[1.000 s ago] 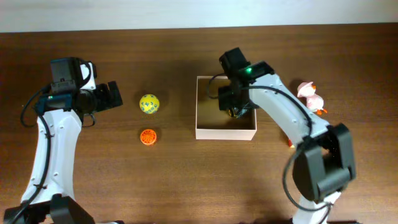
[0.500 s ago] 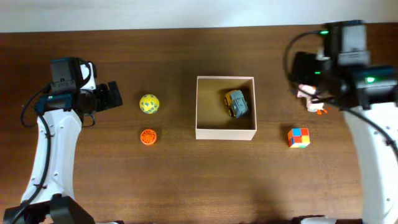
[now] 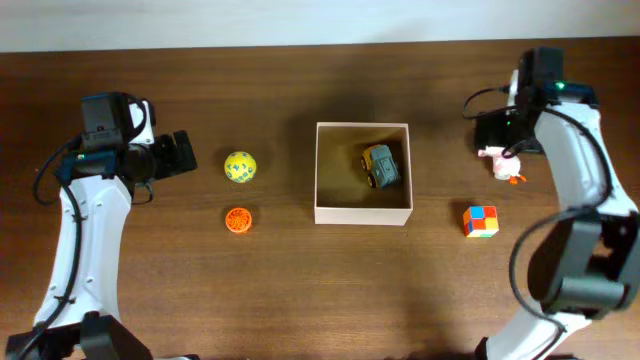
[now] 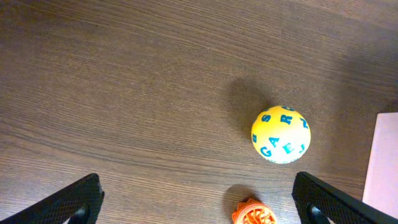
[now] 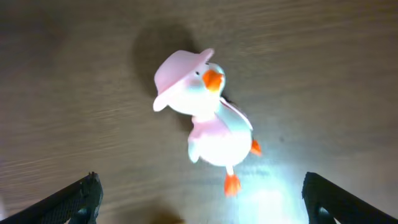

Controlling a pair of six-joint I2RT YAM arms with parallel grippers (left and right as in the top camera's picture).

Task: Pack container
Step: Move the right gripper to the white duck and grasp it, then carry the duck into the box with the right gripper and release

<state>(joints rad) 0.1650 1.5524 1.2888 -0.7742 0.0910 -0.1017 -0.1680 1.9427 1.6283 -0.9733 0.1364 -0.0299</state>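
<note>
The white duck lies below with bare tabletop around its body (image 3: 507, 168) (image 5: 221, 140), so the robot's right gripper will come down until its fingers are on both sides of that body, and then close them.
The container (image 3: 363, 213) is a square cardboard box at the table's middle, with a grey-and-orange toy car (image 3: 381, 165) inside. My right gripper (image 3: 503, 135) is open and empty above a white duck with a pink hat (image 3: 505, 162), which lies flat in the right wrist view (image 5: 205, 121). A multicoloured cube (image 3: 480, 221) sits right of the box. A yellow lettered ball (image 3: 240, 167) and an orange wheel-like toy (image 3: 238, 220) lie left of the box. My left gripper (image 3: 185, 155) is open and empty, left of the ball (image 4: 280, 134); the orange toy (image 4: 255, 213) shows between its fingers.
The dark wooden table (image 3: 300, 300) fills the overhead view. A pale wall strip (image 3: 300, 20) runs along the far edge. The box's wall (image 4: 382, 162) shows at the right edge of the left wrist view.
My right gripper left the box, leaving the toy car inside, and moved to the right above the duck. The left arm has not moved.
</note>
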